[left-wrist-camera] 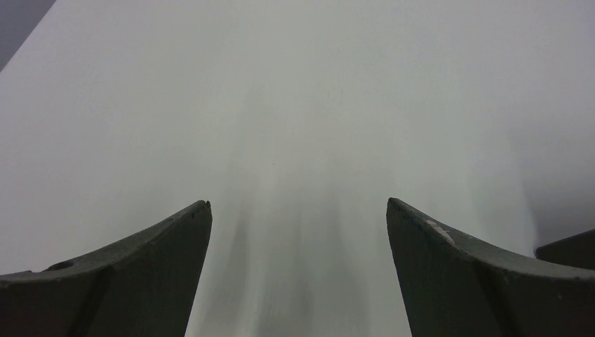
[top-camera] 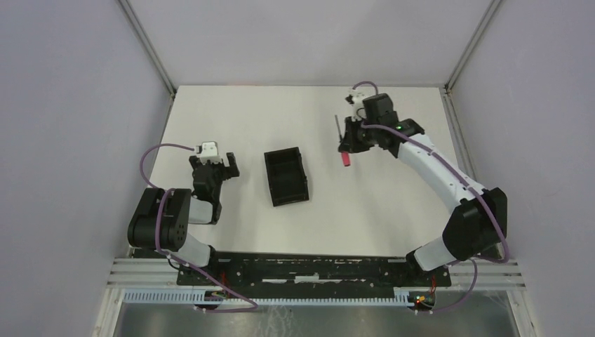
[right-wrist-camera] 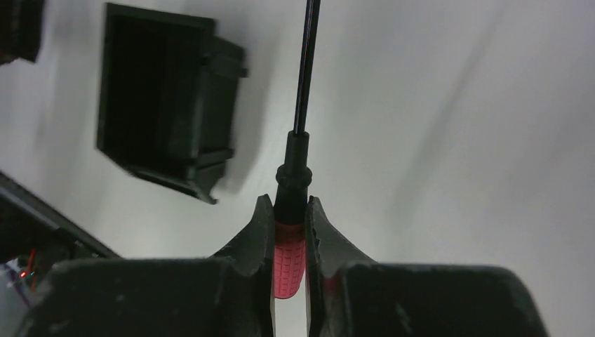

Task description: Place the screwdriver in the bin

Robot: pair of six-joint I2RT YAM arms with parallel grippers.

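I need to carry the screwdriver next with my right gripper to the left in the top view and down into the bin's open middle, then release it. It is hanging over bare table now.
My right gripper (top-camera: 345, 146) is shut on the screwdriver (top-camera: 343, 144) and holds it above the table, to the right of the bin. In the right wrist view the fingers (right-wrist-camera: 261, 232) clamp the red handle (right-wrist-camera: 288, 263), and the dark shaft (right-wrist-camera: 305, 70) points away from the gripper (right-wrist-camera: 288, 207). The bin (top-camera: 286, 176) is a black open-top tray at the table's middle; it also shows at the upper left of the right wrist view (right-wrist-camera: 165, 105). My left gripper (top-camera: 219, 165) is open and empty, left of the bin, its fingers (left-wrist-camera: 147, 274) spread over bare table.
The white table (top-camera: 393, 210) is enclosed by grey walls with metal posts at the back corners. A black and metal rail (top-camera: 316, 270) holding the arm bases runs along the near edge.
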